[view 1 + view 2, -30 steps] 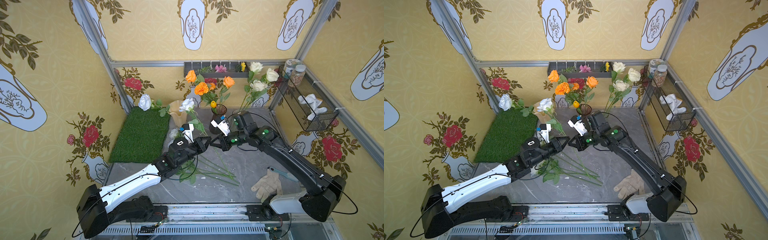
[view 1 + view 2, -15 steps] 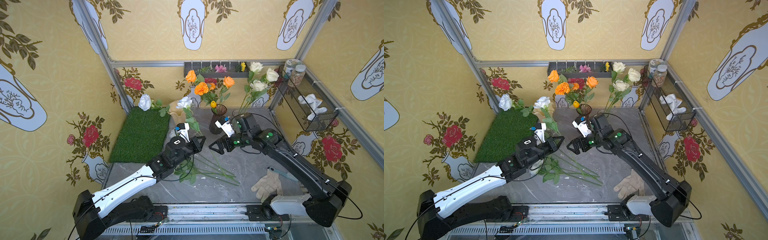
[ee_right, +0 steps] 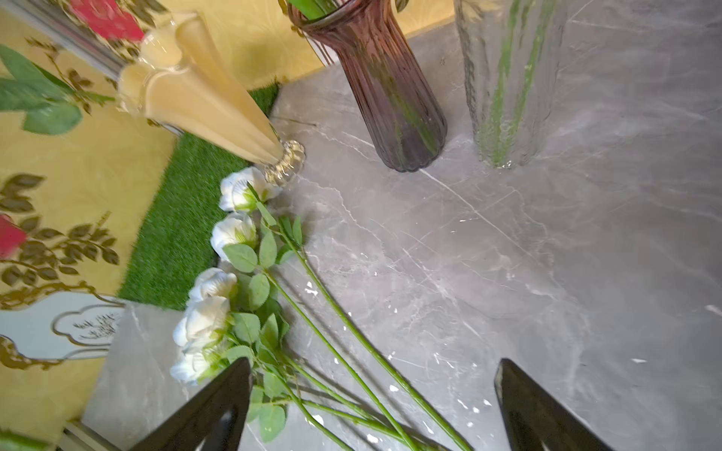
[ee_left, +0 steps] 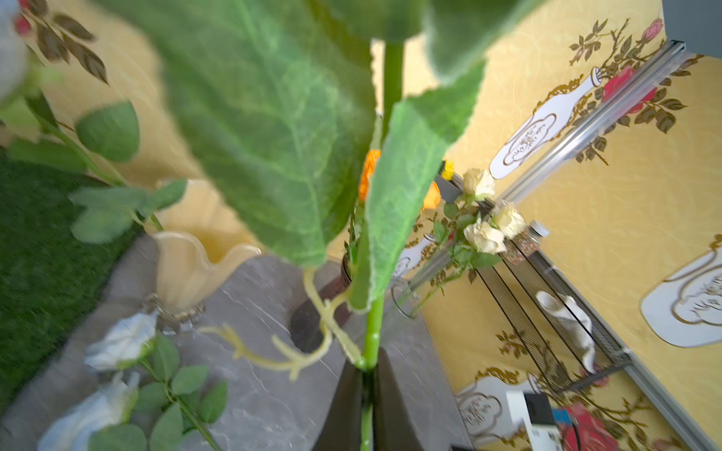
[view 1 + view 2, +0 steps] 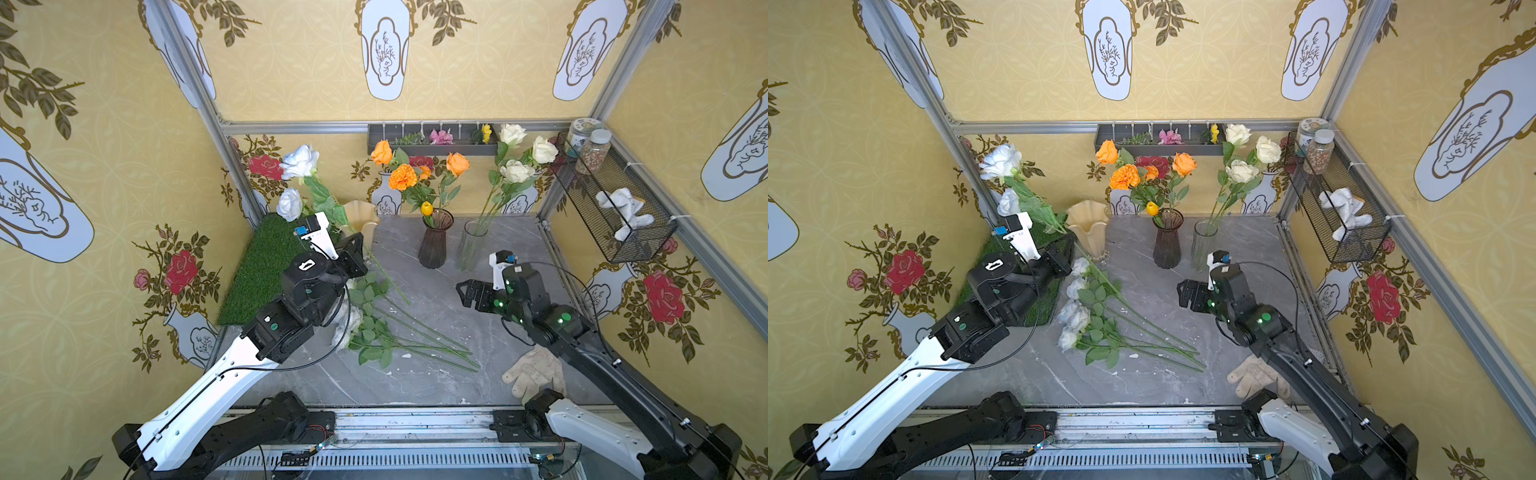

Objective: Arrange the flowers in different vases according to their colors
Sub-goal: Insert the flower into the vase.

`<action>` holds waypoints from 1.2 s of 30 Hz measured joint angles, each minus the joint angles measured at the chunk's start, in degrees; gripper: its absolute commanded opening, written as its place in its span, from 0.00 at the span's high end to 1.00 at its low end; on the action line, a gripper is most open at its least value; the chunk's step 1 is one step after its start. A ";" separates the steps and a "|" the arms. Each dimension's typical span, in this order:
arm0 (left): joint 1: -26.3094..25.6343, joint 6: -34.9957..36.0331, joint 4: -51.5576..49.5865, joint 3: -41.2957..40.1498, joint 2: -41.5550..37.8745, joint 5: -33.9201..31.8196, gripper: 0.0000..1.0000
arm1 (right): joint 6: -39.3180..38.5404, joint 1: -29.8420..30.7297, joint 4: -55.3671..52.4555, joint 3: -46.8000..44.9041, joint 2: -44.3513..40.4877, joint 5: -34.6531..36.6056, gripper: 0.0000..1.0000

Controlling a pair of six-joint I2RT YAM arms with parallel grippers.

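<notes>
The cream-amber vase's opening (image 5: 1088, 212) (image 4: 206, 231) lies outward with a matching pale rose, so my left gripper should rise outward, tip the pale blue-white rose's stem upright, lower it into that opening and release.
My left gripper (image 5: 357, 245) (image 4: 367, 369) is shut on the green stem of a pale blue-white rose (image 5: 300, 161), held tilted up beside the cream-amber vase (image 5: 360, 216). Another pale rose (image 5: 289, 203) leans out of that vase. Several more pale roses (image 5: 374, 324) (image 3: 211, 312) lie on the grey table. Orange flowers (image 5: 402, 176) and a yellow tulip (image 5: 427, 208) stand in the purple vase (image 5: 434, 245). Cream-white roses (image 5: 516, 170) stand in the clear cylinder (image 5: 471, 245). My right gripper (image 5: 465, 291) (image 3: 373, 365) hangs open and empty over the lying stems.
A green grass mat (image 5: 266, 270) covers the table's left back part. A work glove (image 5: 534, 372) lies at the front right. A wire basket (image 5: 615, 208) with jars and a white cloth hangs on the right wall. A grey shelf (image 5: 432, 141) with small sprigs is on the back wall.
The right gripper has opened and drawn back to the right, away from the stem. The left gripper has closed fully and swung the pale rose upward, its bloom now higher and further back.
</notes>
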 measured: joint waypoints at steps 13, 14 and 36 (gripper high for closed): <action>8.13 27.54 17.22 15.02 20.94 -11.67 1.00 | -4.13 13.07 24.65 -14.29 -8.68 11.69 0.03; 9.16 28.68 18.21 16.26 22.47 -11.69 1.00 | -4.85 13.35 25.18 -14.45 -8.33 11.78 0.03; 22.40 24.50 19.71 32.65 46.01 -6.21 0.92 | -15.13 14.32 30.56 -9.86 0.28 10.10 0.03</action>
